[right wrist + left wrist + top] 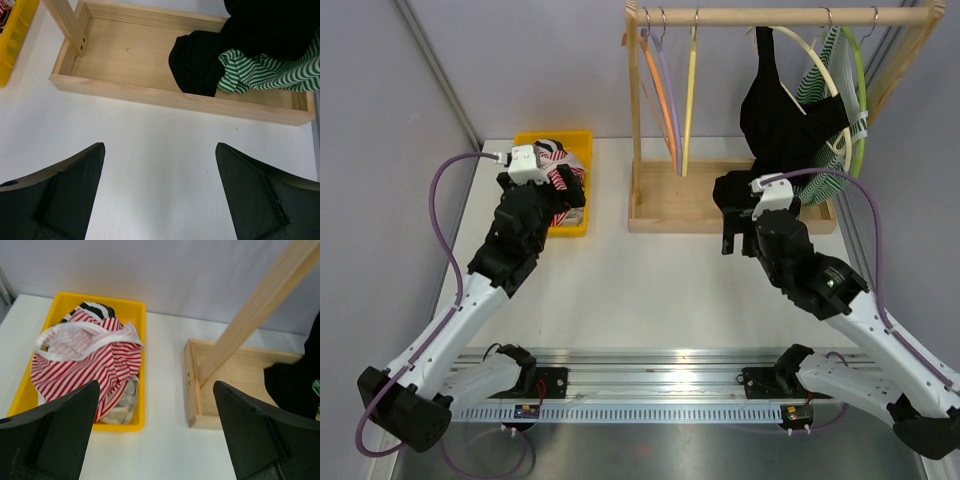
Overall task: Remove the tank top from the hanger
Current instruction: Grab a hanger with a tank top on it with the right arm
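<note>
My right gripper rises outward and toward the right in the top view next. It closes on the pale hanger below its hook, since the black tank top hangs there.
A black tank top [788, 118] hangs on a pale hanger [817, 52] from the wooden rail; its hem lies bunched in the rack's base tray [197, 57]. A green-striped top [825, 85] hangs on a green hanger [860, 85] behind it and also shows in the right wrist view [270, 72]. My right gripper [738, 232] is open and empty over the table, just in front of the tray below the black top; its open fingers frame bare table [160, 160]. My left gripper [568, 195] is open and empty high above the yellow bin [120, 427].
The wooden rack [780, 16] stands at the back with empty orange [660, 85], purple [670, 90] and yellow [691, 90] hangers. Its base tray [670, 205] has a raised rim [165, 97]. The yellow bin [582, 140] holds a red-striped garment [85, 360] and others.
</note>
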`<state>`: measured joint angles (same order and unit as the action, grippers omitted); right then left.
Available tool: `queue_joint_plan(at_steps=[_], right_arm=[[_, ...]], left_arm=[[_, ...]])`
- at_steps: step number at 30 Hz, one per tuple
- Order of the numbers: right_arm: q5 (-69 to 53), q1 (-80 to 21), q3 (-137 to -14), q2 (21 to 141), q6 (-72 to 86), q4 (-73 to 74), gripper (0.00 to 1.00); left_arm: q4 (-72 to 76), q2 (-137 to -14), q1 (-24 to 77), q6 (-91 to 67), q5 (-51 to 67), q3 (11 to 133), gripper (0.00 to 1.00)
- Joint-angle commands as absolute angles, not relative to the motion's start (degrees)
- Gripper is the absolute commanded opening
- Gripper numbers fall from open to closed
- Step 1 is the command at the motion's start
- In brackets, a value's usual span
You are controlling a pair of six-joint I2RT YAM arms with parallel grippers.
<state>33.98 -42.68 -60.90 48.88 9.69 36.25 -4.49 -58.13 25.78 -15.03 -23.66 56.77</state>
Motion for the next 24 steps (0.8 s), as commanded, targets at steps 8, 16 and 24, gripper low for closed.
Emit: queue_joint_plan(at_steps=[8,16,24], right_arm=[[16.2,-26.2,-78.2,64.1,2.7,29.4,0.99],[13.8,-22.4,-94.6,75.8,-3.0,29.3,1.00],[11.3,-18.3,-107.8,83.7,-7.2,29.4,1.00]], left_arm=[[-5.8,-51.7,31.6,-16.7,-24.6,48.9,0.99],[-6.9,-49.9,31.6,-16.6,-25.0,45.9,0.99],[-7.0,-50.1,31.6,-16.7,-24.5,44.6,0.99]])
